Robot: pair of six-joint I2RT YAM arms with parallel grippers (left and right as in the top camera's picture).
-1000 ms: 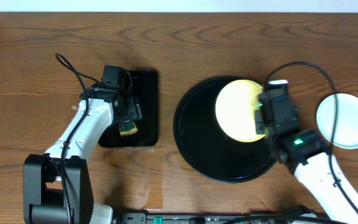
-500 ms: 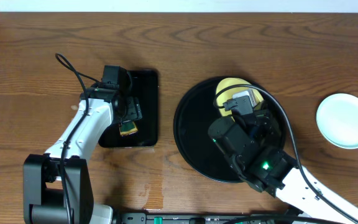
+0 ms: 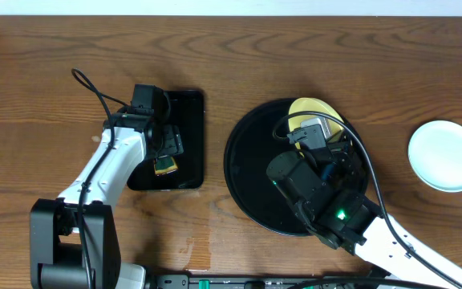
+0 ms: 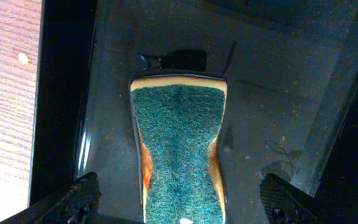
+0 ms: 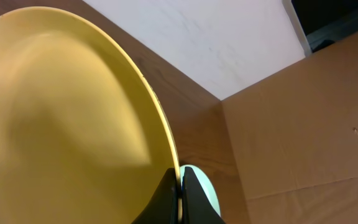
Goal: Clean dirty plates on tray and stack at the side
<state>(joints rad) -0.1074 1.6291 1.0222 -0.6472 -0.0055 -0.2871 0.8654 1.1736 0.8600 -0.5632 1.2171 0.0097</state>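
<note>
Next, my right gripper needs to travel to the right in the overhead view, level the tilted plate and lower it onto the mint-blue plate (image 5: 203, 185), since that already lies aside.
The pale yellow plate (image 3: 314, 107) is tilted up on edge over the far part of the round black tray (image 3: 251, 181). My right gripper (image 5: 180, 186) is shut on its rim; the plate (image 5: 61, 118) fills the left half of the right wrist view. My right arm hides most of the plate from overhead. One mint-blue plate (image 3: 446, 155) lies on the bare wood at the right and also shows behind the fingers in the right wrist view (image 5: 201, 190). My left gripper (image 4: 182, 202) is open, its fingers on either side of a green-topped sponge (image 4: 179, 143).
The sponge (image 3: 165, 166) lies in a small rectangular black tray (image 3: 187, 104) left of the round tray. A cardboard box (image 5: 303, 124) stands beyond the table's right end. Cables trail from both arms.
My right arm has swung from the tray's right side to over its front. The yellow plate has gone from being held level above the tray to tilted on edge. The left arm is unmoved.
</note>
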